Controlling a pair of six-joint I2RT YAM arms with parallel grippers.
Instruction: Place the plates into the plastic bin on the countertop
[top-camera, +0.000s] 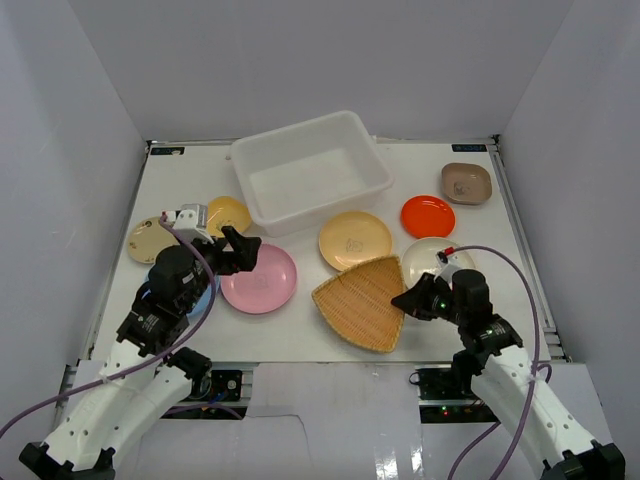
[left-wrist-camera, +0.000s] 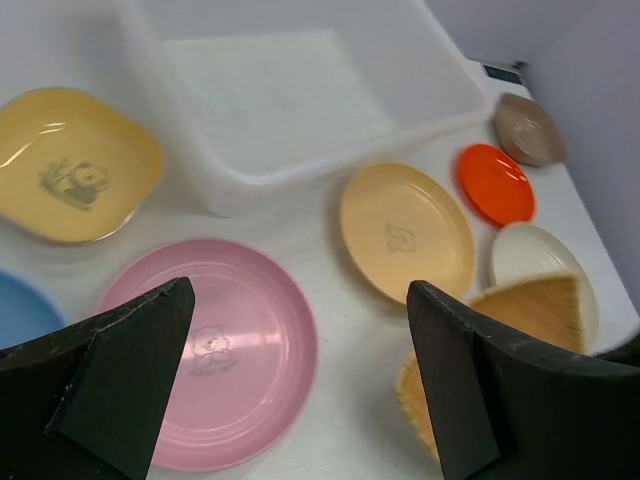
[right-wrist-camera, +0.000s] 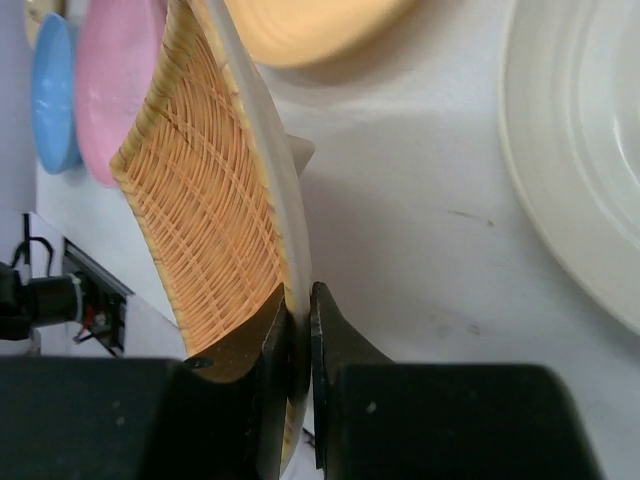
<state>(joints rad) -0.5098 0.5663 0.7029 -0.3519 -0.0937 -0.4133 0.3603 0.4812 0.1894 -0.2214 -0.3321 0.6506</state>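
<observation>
Next, my right gripper carries the tray (top-camera: 362, 302) up over the bin's near side and lowers it to release on the bin's empty bottom, which lies outward of the gripper.
The white plastic bin (top-camera: 310, 172) stands empty at the back centre of the countertop (top-camera: 300, 325). My right gripper (top-camera: 403, 300) is shut on the rim of the woven fan-shaped tray (top-camera: 362, 302), which the right wrist view (right-wrist-camera: 215, 200) shows tilted up on edge. My left gripper (top-camera: 240, 248) is open and empty above the pink plate (top-camera: 259, 278), which the left wrist view (left-wrist-camera: 215, 350) shows below the jaws. A tan plate (top-camera: 355, 240), a red-orange plate (top-camera: 427, 216), a cream plate (top-camera: 432, 258) and a brown squarish plate (top-camera: 466, 183) lie to the right.
A yellow plate (top-camera: 229, 214), a tan plate (top-camera: 148, 240) and a blue plate (top-camera: 200, 297), mostly hidden under my left arm, lie at the left. White walls enclose the countertop on three sides.
</observation>
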